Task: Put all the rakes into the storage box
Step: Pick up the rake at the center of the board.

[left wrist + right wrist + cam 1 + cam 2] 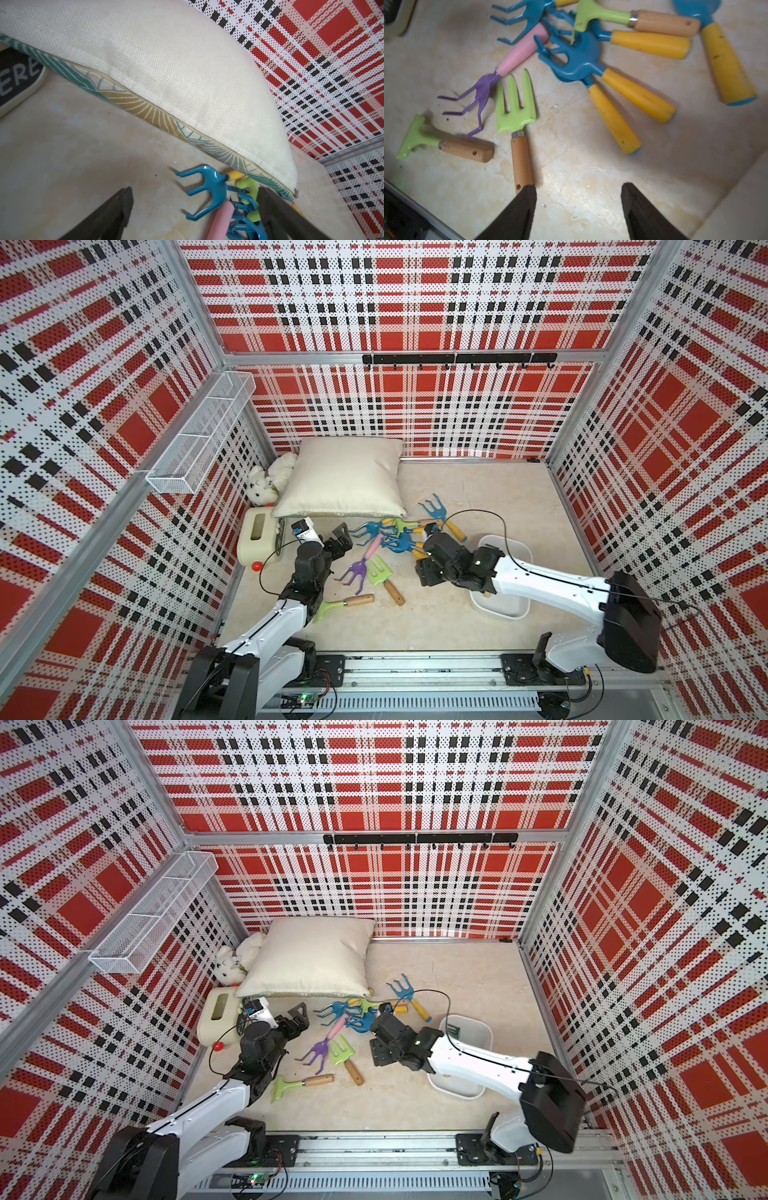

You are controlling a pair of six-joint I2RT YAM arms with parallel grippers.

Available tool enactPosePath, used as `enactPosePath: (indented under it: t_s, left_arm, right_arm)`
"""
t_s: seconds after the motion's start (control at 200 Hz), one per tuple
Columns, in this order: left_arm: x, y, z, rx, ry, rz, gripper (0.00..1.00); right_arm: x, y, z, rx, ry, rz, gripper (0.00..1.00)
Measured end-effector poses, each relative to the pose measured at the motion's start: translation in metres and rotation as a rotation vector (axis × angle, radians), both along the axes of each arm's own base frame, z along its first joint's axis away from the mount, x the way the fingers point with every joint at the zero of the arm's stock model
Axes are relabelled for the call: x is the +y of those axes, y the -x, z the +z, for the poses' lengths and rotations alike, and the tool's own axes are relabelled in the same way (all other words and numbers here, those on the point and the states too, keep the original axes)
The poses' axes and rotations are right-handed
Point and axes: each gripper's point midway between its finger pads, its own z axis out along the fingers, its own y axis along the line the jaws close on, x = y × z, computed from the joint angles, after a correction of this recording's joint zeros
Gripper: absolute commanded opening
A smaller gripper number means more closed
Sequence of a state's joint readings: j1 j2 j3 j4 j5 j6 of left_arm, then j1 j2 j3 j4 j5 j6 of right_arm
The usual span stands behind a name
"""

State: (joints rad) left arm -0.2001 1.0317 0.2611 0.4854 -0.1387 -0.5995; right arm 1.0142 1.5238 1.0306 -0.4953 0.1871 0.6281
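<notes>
The green fork's wooden handle (pixel 392 590) lies below my right gripper on the purple rake's side, so I will next lower that gripper away from the storage box and onto the handle.
Several hand rakes lie in a heap on the floor. Among them are a blue rake (pixel 397 545) (pixel 577 60) with a yellow handle, a purple rake (pixel 355 572) (pixel 481 93) with a pink handle, and a green fork (pixel 380 572) (pixel 515 110) with a wooden handle. The white storage box (pixel 515 556) (pixel 478 1036) stands to the right, half covered by my right arm. My right gripper (pixel 424 574) (pixel 578 186) hovers open over bare floor between heap and box, holding nothing. My left gripper (pixel 338 541) (pixel 195 189) is wide open by the heap's left edge, over a blue rake's prongs (pixel 209 187).
A cream pillow (pixel 345 481) lies just behind the heap, partly over it. A cream box with a red knob (pixel 257 543) and a plush toy (pixel 266 485) sit at the left wall. A wire-mesh basket (pixel 199 435) hangs above them. A green hoe (pixel 336 605) lies near my left arm.
</notes>
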Motion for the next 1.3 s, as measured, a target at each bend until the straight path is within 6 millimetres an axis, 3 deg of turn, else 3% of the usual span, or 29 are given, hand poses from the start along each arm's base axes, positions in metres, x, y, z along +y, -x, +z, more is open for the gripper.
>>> enactPosePath:
  t_s: [0.256,0.481,0.636,0.937,1.072,1.182,1.303]
  left_arm:
    - [0.0,0.0,0.0,0.0,0.004,0.0,0.99]
    - [0.001,0.0,0.002,-0.007,0.006,0.0,0.99]
    - [0.001,0.0,0.004,-0.011,0.008,0.001,0.99]
    - [0.001,0.001,0.008,-0.026,0.012,0.002,0.99]
    - [0.002,0.001,0.011,-0.034,0.015,0.002,0.99]
    - [0.002,0.002,0.017,-0.053,0.018,0.003,0.99]
    - [0.002,0.003,0.024,-0.073,0.023,0.003,0.99]
  right_arm:
    - [0.057,0.011,-0.037,0.023,0.109,0.109,0.65]
    - [0.075,0.008,-0.066,0.058,0.155,0.127,0.61]
    - [0.081,0.01,-0.081,0.088,0.171,0.14,0.5]
    - [0.074,0.015,-0.09,0.114,0.199,0.099,0.24]
    - [0.056,0.024,-0.089,0.116,0.236,0.067,0.1]
    - [0.036,0.03,-0.079,0.115,0.254,0.031,0.01]
    - [0.023,0.032,-0.055,0.088,0.23,-0.013,0.0]
